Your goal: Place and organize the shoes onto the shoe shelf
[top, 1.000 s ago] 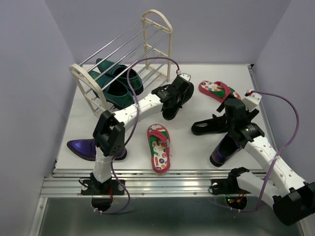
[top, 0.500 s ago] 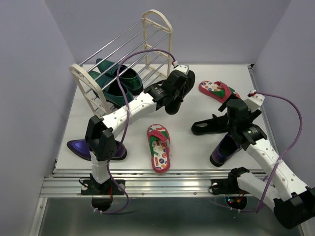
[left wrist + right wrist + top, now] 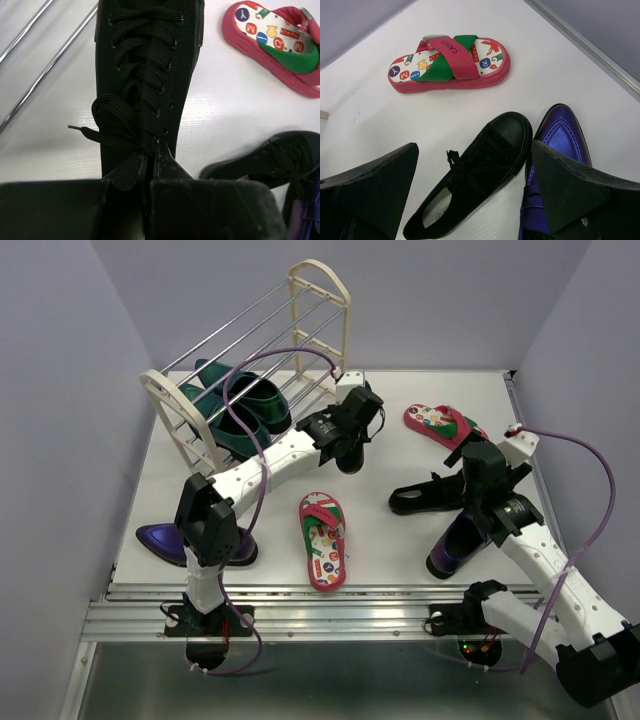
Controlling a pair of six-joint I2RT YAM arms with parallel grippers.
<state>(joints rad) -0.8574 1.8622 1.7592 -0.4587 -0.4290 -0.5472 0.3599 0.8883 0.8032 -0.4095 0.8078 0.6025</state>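
My left gripper moves away from the rods next, down to the bare tabletop between the shelf [image 3: 318, 302] and the second black shoe, and releases the tongue.
My left gripper [image 3: 352, 428] is shut on the tongue of a black laced shoe [image 3: 347, 458], holding it next to the near right foot of the shoe shelf [image 3: 318, 302]. In the left wrist view the shoe [image 3: 145, 65] points away from the closed fingers [image 3: 167, 167], towards the shelf rods [image 3: 45, 65]. A pair of dark green shoes [image 3: 238, 405] sits on a low tier. My right gripper [image 3: 482, 480] is open above the second black shoe [image 3: 475, 185] and a purple loafer [image 3: 555, 165], touching neither.
One red flip-flop [image 3: 322, 540] lies at the front centre, another [image 3: 445, 425] at the back right, also in the right wrist view [image 3: 450, 65]. A second purple loafer [image 3: 188, 540] lies at the front left by the left arm's base.
My left gripper has carried the black shoe a little away from me and leftward, closer to the shelf's end frame. The right arm has hardly moved.
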